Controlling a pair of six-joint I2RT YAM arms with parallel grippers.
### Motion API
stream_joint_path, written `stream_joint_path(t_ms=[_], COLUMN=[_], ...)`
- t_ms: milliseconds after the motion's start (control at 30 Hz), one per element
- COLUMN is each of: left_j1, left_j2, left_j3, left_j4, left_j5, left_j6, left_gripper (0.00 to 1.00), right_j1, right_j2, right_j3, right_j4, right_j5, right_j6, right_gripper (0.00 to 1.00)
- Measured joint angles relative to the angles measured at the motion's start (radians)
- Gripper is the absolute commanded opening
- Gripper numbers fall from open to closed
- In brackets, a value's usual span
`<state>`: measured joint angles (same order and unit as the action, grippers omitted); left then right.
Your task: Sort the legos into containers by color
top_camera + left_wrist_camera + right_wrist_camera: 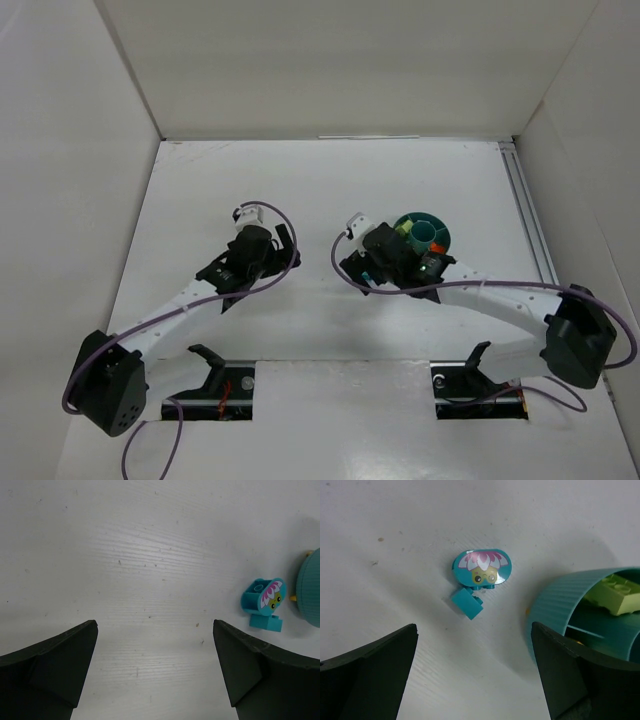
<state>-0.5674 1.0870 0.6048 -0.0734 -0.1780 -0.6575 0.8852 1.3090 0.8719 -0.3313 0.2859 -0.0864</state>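
I will lower my right gripper next and turn it to the small cyan brick [467,603], with one fingertip on each side of the brick.
An oval cyan lego [482,569] with a pink flower print lies on the white table, with a small cyan brick [467,603] touching it. Both lie just left of the teal bowl [560,607]. A light green brick [615,595] lies in one of the bowl's compartments. My right gripper [474,627] is open and empty, just short of the cyan pieces. My left gripper [155,625] is open and empty over bare table; the cyan lego [263,596] and the bowl's wall [310,587] lie to its right. From above, the bowl [440,222] sits behind the right gripper [370,265].
A tiny yellow bit [527,611] shows at the foot of the bowl's outer wall. White walls enclose the table on the left, back and right. A rail [530,220] runs along the right side.
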Motion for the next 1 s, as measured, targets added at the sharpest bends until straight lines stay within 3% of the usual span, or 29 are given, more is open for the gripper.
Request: stream_joint_path(t_ms=[133, 400, 700, 900, 1000], left_j1=[0.000, 0.000, 0.000, 0.000, 0.000], left_j2=[-0.023, -0.023, -0.023, -0.024, -0.025], left_j3=[-0.007, -0.008, -0.018, -0.053, -0.060], left_j4=[-0.002, 0.002, 0.024, 0.038, 0.040], left_j5=[0.003, 0.024, 0.047, 0.047, 0.047], left_j6=[-0.019, -0.012, -0.005, -0.005, -0.005], left_gripper=[0.99, 0.99, 0.99, 0.99, 0.99], right_j1=[0.022, 0.026, 0.026, 0.026, 0.024], right_j2=[0.060, 0.147, 0.304, 0.323, 0.338], right_j3=[-0.004, -0.004, 0.003, 0.003, 0.003], right_j4=[0.028, 0.071, 0.106, 0.110, 0.116], right_j5=[0.095, 0.165, 0.190, 0.229, 0.230], right_j6=[0.166, 0.329, 0.415, 0.460, 0.464], right_gripper=[0.95, 0.85, 0.80, 0.63, 0.60])
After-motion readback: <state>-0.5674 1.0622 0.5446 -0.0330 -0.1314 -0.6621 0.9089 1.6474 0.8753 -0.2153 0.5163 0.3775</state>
